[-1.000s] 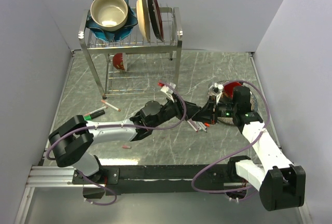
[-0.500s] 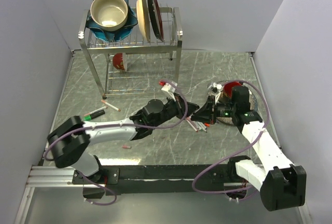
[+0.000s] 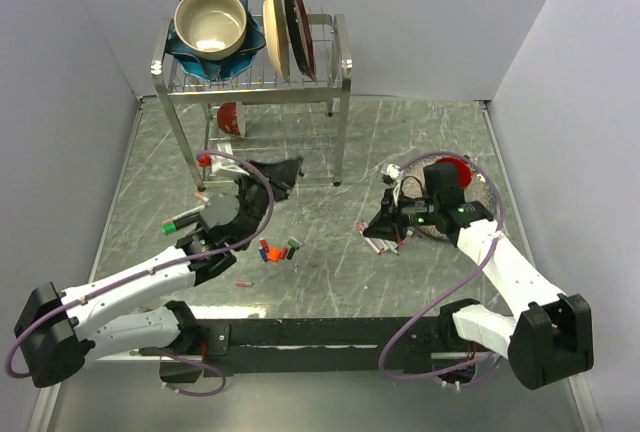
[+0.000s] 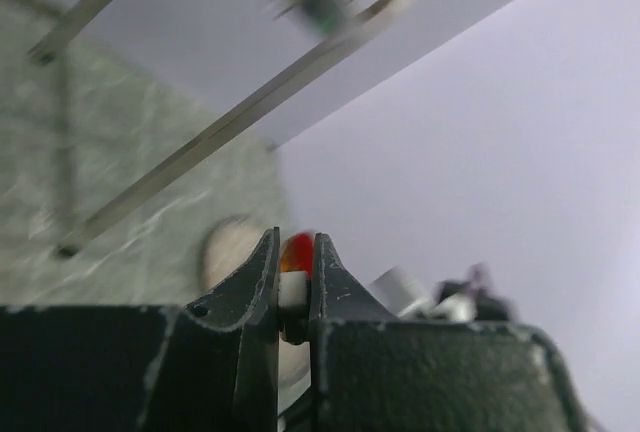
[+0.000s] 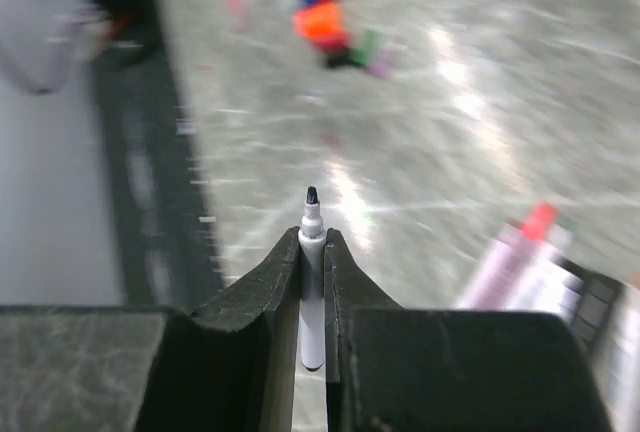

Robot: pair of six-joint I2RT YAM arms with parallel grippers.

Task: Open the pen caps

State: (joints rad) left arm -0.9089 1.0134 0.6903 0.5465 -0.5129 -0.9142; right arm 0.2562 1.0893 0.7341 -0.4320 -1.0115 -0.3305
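Note:
Loose pen caps lie in a heap between the arms, so the robot's left gripper should next swing back and down to the tabletop beside the blue cap and let go of the piece.
My right gripper point(image 3: 384, 222) point(image 5: 311, 240) is shut on a white-barrelled pen point(image 5: 311, 282) whose black tip is bare and points toward the table. My left gripper point(image 3: 289, 168) point(image 4: 295, 270) has its jaws shut on a small white piece point(image 4: 291, 292) with red-orange showing just above it, which looks like a pen cap. It hangs left of centre, well apart from the right gripper. Several loose pen caps point(image 3: 276, 250) point(image 5: 335, 27), orange, red, blue and green, lie in a heap between the arms. A few pens point(image 3: 381, 245) point(image 5: 530, 252) lie under the right gripper.
A metal dish rack point(image 3: 340, 72) with bowls and plates stands at the back, a red bowl point(image 3: 230, 118) beneath it. A red dish point(image 3: 458, 166) sits behind the right arm. A green-and-black pen point(image 3: 182, 220) and a pink pen point(image 3: 213, 205) lie at left.
My left gripper shut at the right gripper's pen, then swung far left and back. The right gripper sank slightly with the pen. The heap of caps is uncovered.

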